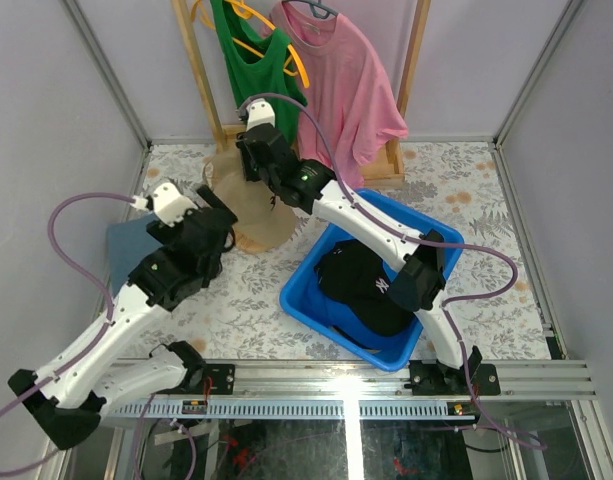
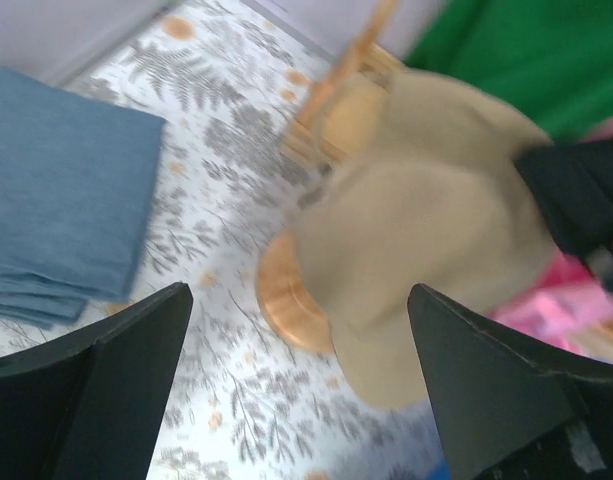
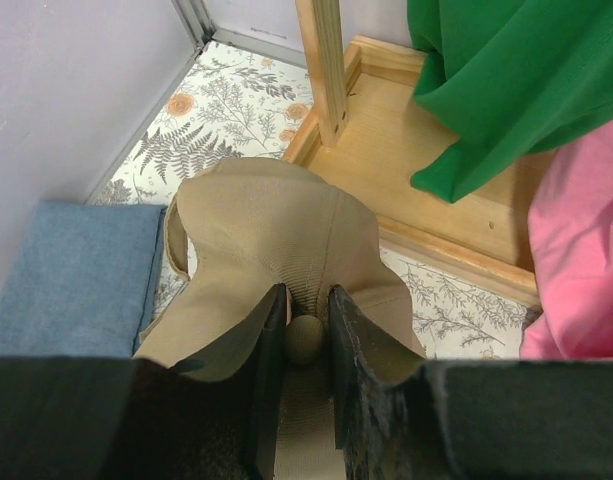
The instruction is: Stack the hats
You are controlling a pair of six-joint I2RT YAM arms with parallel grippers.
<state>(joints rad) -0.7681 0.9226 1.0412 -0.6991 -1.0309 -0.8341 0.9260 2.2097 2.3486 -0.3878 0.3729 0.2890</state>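
My right gripper should next lower the tan hat (image 1: 248, 212) slightly back onto the round wooden stand showing underneath and release the tan hat's top.
A tan hat (image 1: 248, 212) sits draped over a round wooden stand (image 2: 284, 300) at the back left of the table. My right gripper (image 3: 306, 325) is shut on the tan hat (image 3: 256, 230) at its crown, with the top button pinched between the jaws. In the top view the right gripper (image 1: 256, 168) stands over the hat's far side. My left gripper (image 2: 296, 300) is open just short of the tan hat (image 2: 426, 240), with the hat's edge and the wooden stand in view between its fingers; from above, the left gripper (image 1: 218, 218) is at the hat's left edge. A black hat (image 1: 364, 285) with a white letter lies in the blue bin (image 1: 298, 292).
A folded grey-blue cloth (image 1: 126, 248) lies left of the stand, by the left wall. A wooden clothes rack (image 1: 394, 160) at the back holds a green shirt (image 1: 248, 55) and a pink shirt (image 1: 348, 85). The right arm reaches across the bin.
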